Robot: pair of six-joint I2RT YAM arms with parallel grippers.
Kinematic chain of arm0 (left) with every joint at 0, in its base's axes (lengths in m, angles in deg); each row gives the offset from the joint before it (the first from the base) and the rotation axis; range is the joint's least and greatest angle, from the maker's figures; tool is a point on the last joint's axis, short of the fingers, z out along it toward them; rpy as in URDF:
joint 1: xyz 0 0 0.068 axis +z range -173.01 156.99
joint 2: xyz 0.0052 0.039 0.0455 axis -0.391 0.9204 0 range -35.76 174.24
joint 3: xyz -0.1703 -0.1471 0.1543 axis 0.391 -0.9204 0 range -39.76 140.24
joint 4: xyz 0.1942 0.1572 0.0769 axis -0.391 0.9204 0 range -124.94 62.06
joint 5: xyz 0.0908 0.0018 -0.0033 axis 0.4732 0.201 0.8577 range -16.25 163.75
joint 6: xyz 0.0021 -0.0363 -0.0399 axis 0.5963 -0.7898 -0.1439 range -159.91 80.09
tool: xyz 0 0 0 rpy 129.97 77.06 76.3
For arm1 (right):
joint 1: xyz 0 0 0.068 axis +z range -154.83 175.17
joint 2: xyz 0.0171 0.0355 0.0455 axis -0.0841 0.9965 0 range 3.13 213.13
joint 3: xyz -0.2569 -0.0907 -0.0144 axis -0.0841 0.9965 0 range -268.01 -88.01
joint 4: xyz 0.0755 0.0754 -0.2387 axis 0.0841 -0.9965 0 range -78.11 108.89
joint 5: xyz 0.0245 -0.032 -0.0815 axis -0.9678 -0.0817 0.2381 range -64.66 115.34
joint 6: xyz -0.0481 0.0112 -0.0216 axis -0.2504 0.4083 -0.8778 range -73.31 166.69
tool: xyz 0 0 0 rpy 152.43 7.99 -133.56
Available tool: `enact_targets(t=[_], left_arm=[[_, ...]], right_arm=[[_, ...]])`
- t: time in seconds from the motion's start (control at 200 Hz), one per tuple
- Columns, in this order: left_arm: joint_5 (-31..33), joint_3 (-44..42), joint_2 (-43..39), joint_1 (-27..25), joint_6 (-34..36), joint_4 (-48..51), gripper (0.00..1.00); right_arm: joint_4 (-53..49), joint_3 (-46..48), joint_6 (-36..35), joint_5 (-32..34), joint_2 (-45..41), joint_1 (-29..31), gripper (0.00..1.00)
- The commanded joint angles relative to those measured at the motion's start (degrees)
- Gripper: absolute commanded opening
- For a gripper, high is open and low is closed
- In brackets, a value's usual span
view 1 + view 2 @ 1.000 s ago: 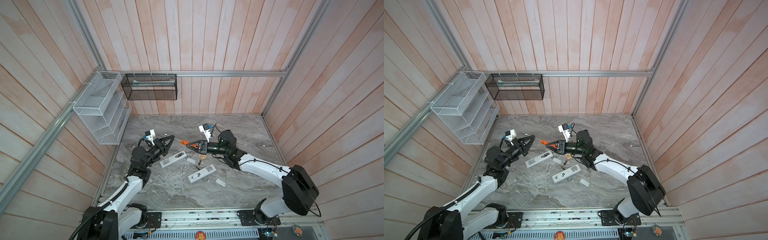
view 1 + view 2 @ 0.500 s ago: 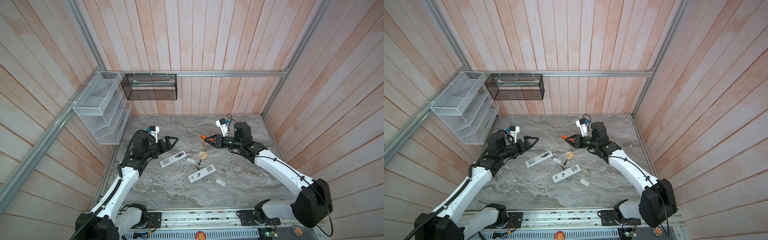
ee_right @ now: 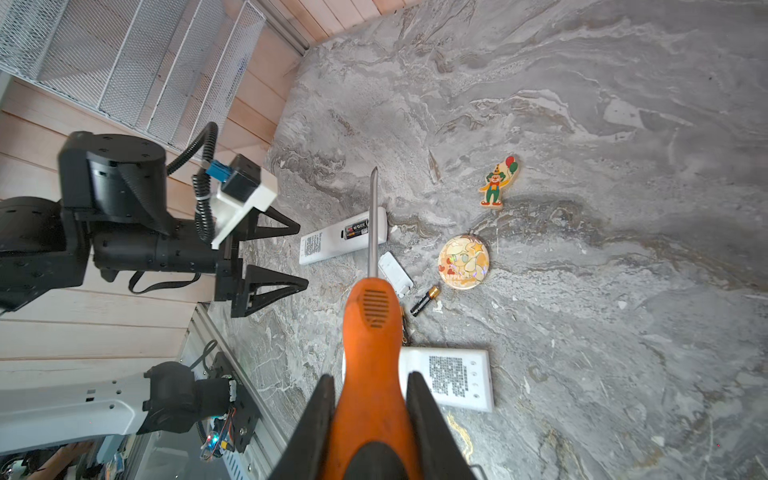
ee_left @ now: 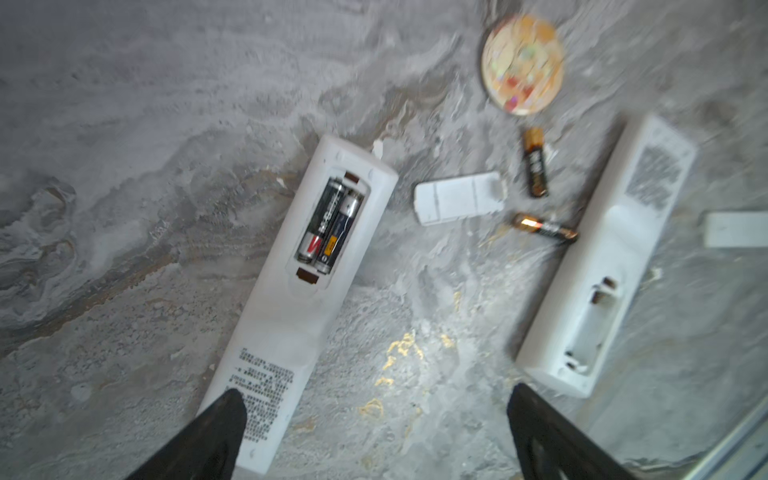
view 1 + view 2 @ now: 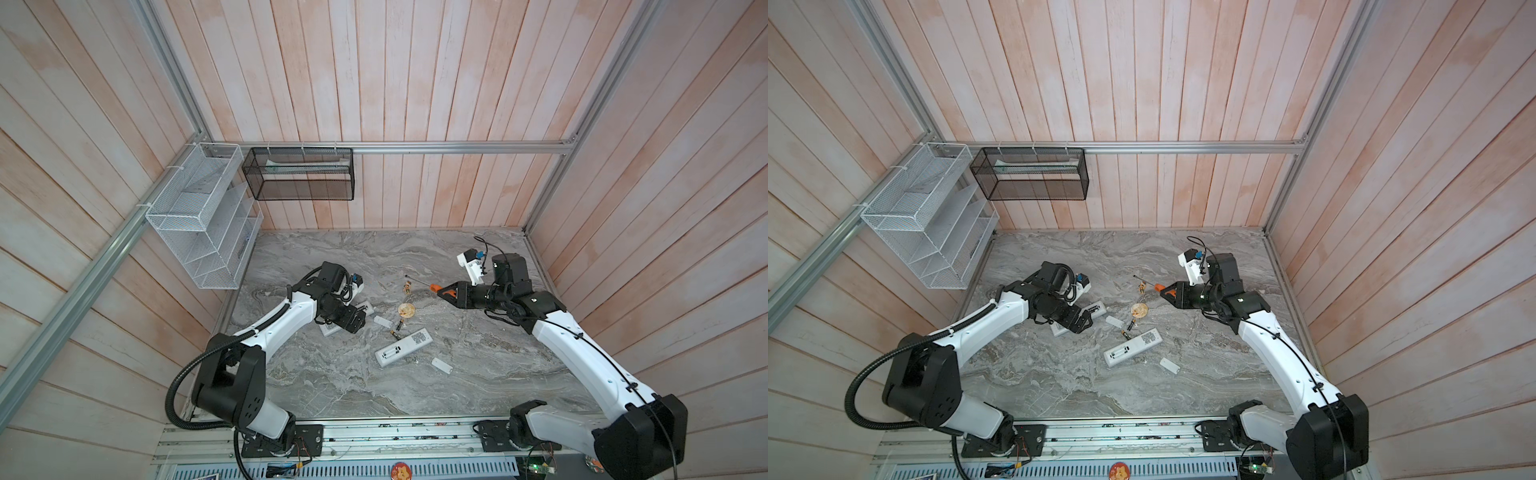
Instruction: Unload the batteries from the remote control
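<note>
I should next turn my left gripper's fingers in line with the remote's printed end (image 5: 329, 328) (image 4: 262, 385) and lower them on both sides of it, because it lies below my left gripper at a slant to them.
A white remote (image 4: 299, 291) lies back-up with its compartment uncovered and two batteries (image 4: 328, 226) inside. My left gripper (image 4: 376, 392) hangs open just above its printed end, holding nothing; in both top views the gripper (image 5: 353, 322) (image 5: 1081, 322) hides part of that remote. A second remote (image 5: 403, 347) lies nearby with an empty compartment (image 4: 590, 328). Two loose batteries (image 4: 535, 168) (image 4: 544, 227) rest between the remotes. My right gripper (image 3: 370, 382) is shut on an orange-handled screwdriver (image 3: 374, 332), held above the table at the right (image 5: 434, 286).
Two white cover plates (image 5: 381, 320) (image 5: 441, 365) lie on the marble table (image 5: 332, 382). A round badge (image 5: 406, 309) and a small clown figure (image 5: 408, 286) sit mid-table. A white wire rack (image 5: 203, 216) and a black mesh basket (image 5: 299, 174) hang on the walls.
My left gripper has opened wide, then come down over the left remote. The right arm has pulled away to the right with the screwdriver.
</note>
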Motion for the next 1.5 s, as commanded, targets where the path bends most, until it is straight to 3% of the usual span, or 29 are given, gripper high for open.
enact_targets(t=[0.0,0.245,0.77,1.015,1.155,1.27,1.495], left_arm=[[2.7,-0.3,2.4,-0.9,12.5,2.7,1.00],[8.4,3.2,9.1,-0.8,17.5,3.4,1.00],[5.4,4.9,13.7,4.7,19.7,4.0,0.96],[6.1,5.4,17.3,4.8,20.4,4.7,0.78],[5.9,5.0,16.9,4.3,20.6,3.7,0.60],[5.1,3.5,14.9,3.1,20.5,1.9,0.39],[4.2,3.0,9.8,-0.4,19.6,1.4,0.32]], right_arm=[[0.1,1.2,-1.1,-2.1,-0.7,-0.2,0.00],[1.9,3.0,-1.0,-3.4,-0.3,-0.3,0.00],[2.6,2.1,-1.7,-5.6,3.4,-0.5,0.00],[3.0,2.6,-1.1,-5.6,2.3,-0.5,0.00],[2.2,2.8,-1.0,-5.0,1.4,-0.6,0.00],[-0.2,1.3,-1.9,-4.0,0.9,-0.6,0.00],[-4.1,-1.8,-2.8,-2.1,0.1,-0.6,0.00]])
